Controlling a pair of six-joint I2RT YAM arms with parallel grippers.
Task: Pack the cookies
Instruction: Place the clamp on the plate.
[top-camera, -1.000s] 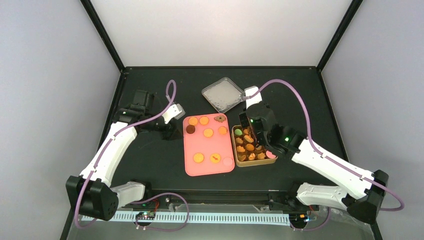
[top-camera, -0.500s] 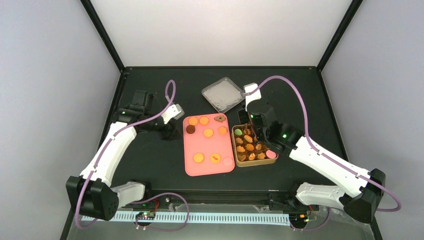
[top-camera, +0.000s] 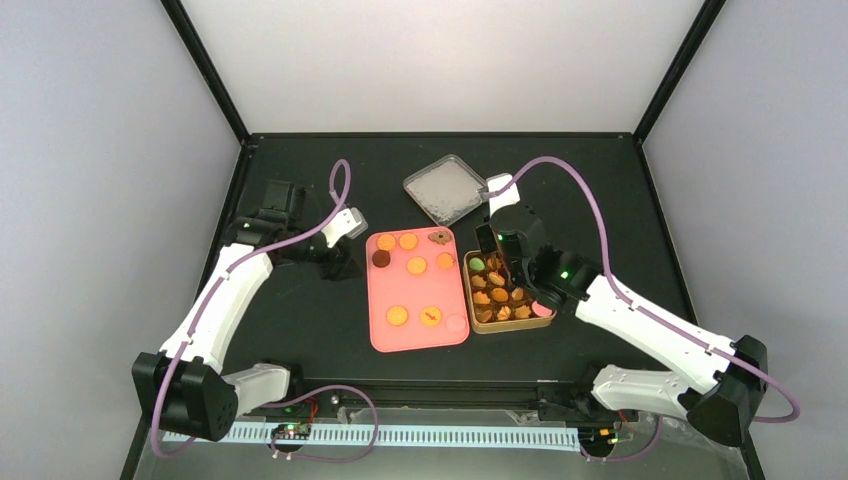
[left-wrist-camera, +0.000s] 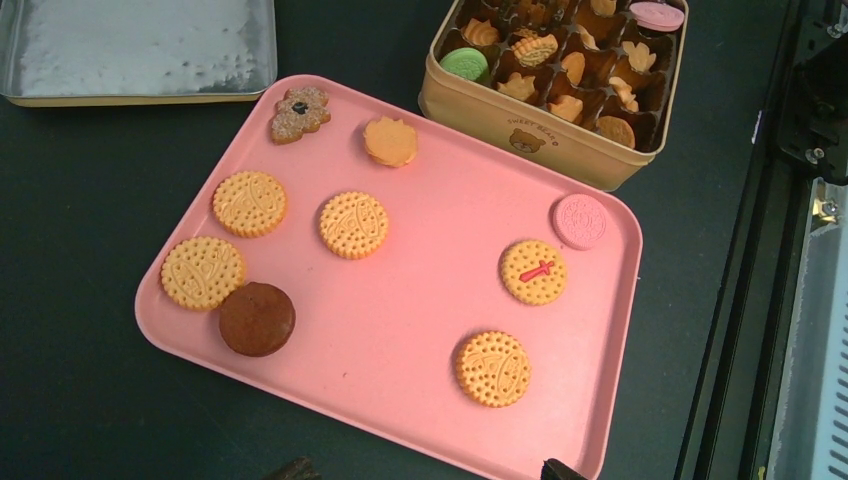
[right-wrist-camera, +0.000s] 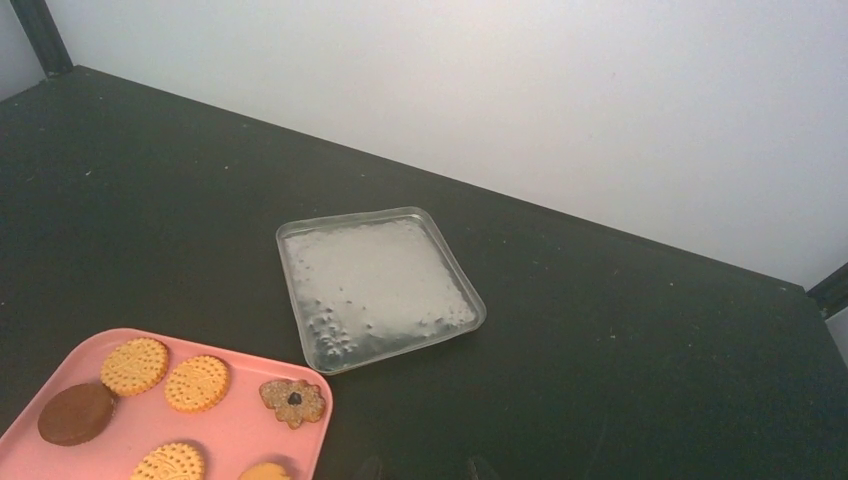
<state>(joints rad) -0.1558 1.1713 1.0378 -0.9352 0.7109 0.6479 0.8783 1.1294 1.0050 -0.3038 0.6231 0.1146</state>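
Observation:
My right gripper moves to the left in the top view next and lowers over the tray's left side (top-camera: 400, 283), where it will let go of the clamp.
Several cookies (left-wrist-camera: 353, 224) lie spread on a pink tray (left-wrist-camera: 400, 330): golden round ones, a dark brown one (left-wrist-camera: 257, 318), a pale pink one (left-wrist-camera: 581, 221) and a flower-shaped one (left-wrist-camera: 300, 113). More cookies, one of them green (left-wrist-camera: 464, 64), fill the compartments of a tan tin (left-wrist-camera: 540, 135). My left gripper (left-wrist-camera: 428, 470) hovers open at the tray's left side, with nothing between its widely spread tips. My right gripper (top-camera: 487, 243) hangs over the tin's far end. In the right wrist view its two tips (right-wrist-camera: 425, 470) barely show, a little apart with the clamp held between them out of sight.
The tin's silver lid (top-camera: 446, 188) lies upside down behind the tray, also in the right wrist view (right-wrist-camera: 375, 285). The tin (top-camera: 505, 326) sits against the tray's (top-camera: 400, 290) right side. A black rail (left-wrist-camera: 790, 250) runs along the table's near edge.
My right gripper has hardly moved from over the tin's far end. The left arm has not moved and the cookies lie as before.

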